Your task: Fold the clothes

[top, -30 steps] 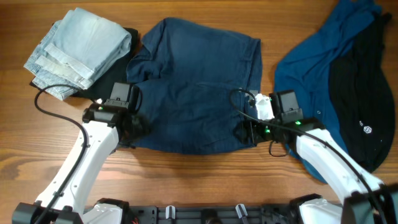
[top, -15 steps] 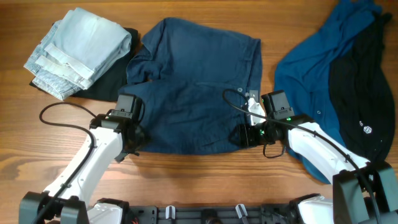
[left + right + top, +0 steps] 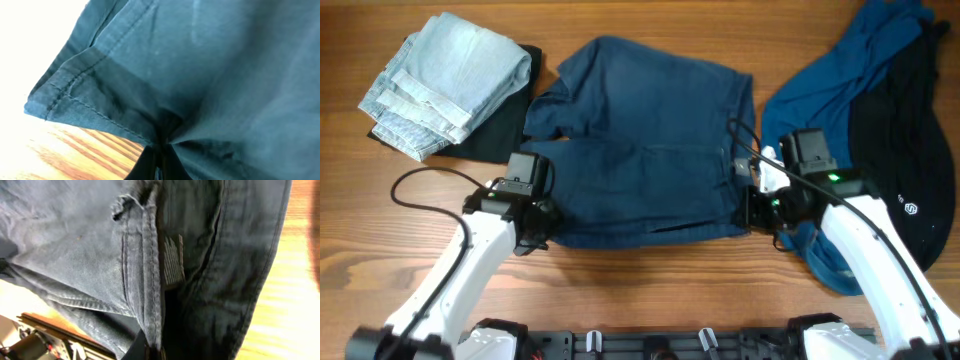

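Observation:
The shorts lie spread beyond their near corner, so my left gripper will lift that corner, carry it outward and release it from above the shorts' far edge [image 3: 603,52].
The dark navy shorts [image 3: 640,140] lie spread in the middle of the table. My left gripper [image 3: 542,228] is shut on their near left hem corner. In the left wrist view the gripper [image 3: 159,162] pinches a bunched fold of the blue cloth [image 3: 200,75] just above the wood. At the near right corner my right gripper [image 3: 752,210] is shut on the shorts. The right wrist view shows that gripper [image 3: 156,352] clamped on a stitched seam of the shorts [image 3: 100,240]. A brighter blue shirt [image 3: 810,100] and a black piece with a white logo [image 3: 895,130] lie heaped at the right.
Folded light-blue jeans [image 3: 445,80] rest on a black garment [image 3: 495,135] at the back left. Bare wooden table [image 3: 620,290] runs along the front edge. The right arm reaches over the blue shirt's lower edge.
Both grippers have shut on the shorts' near corners. The right gripper moved right and drew the shorts with it, so the near edge now lies stretched and straighter.

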